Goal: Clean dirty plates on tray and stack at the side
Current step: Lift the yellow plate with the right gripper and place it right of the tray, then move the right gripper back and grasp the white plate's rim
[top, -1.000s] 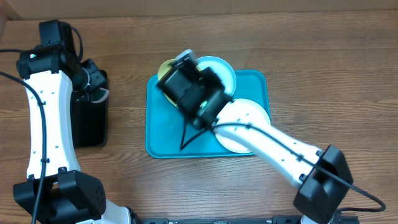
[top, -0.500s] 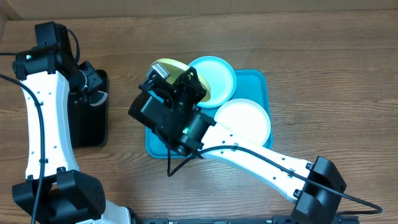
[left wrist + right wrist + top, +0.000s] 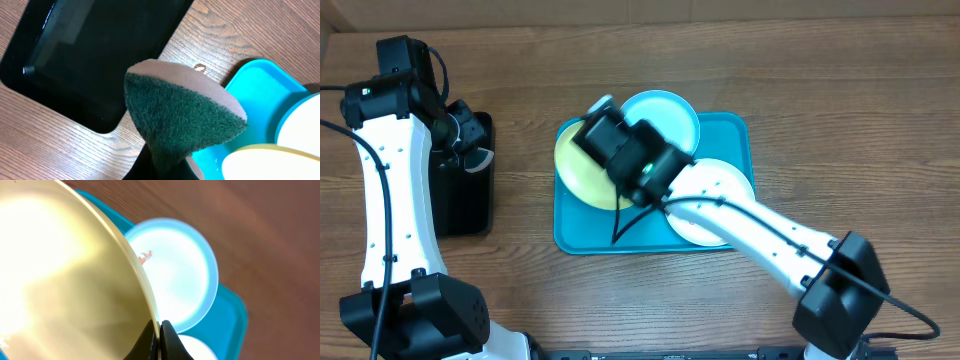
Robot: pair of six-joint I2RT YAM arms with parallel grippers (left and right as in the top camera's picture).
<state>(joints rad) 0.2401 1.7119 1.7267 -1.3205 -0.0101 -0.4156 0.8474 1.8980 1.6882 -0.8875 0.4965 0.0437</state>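
My right gripper is about to go toward the right in the overhead view, past the tray. It will then go down onto the bare wood beyond the white plate.
My right gripper is shut on the rim of the yellow-green plate, which it holds tilted over the left end of the turquoise tray. The light blue plate lies at the tray's far edge with a small orange-red smear. The white plate lies at the tray's right. My left gripper is shut on a green and whitish sponge, above the table between the black tray and the turquoise tray.
A black rectangular tray stands on the wooden table at the left, under my left arm. Bare wood lies between it and the turquoise tray. A small speck sits on the wood near the sponge.
My right gripper swung out to the left with the yellow-green plate and came back; the plate now shows a broader face over the tray's left end. The left arm has hardly moved.
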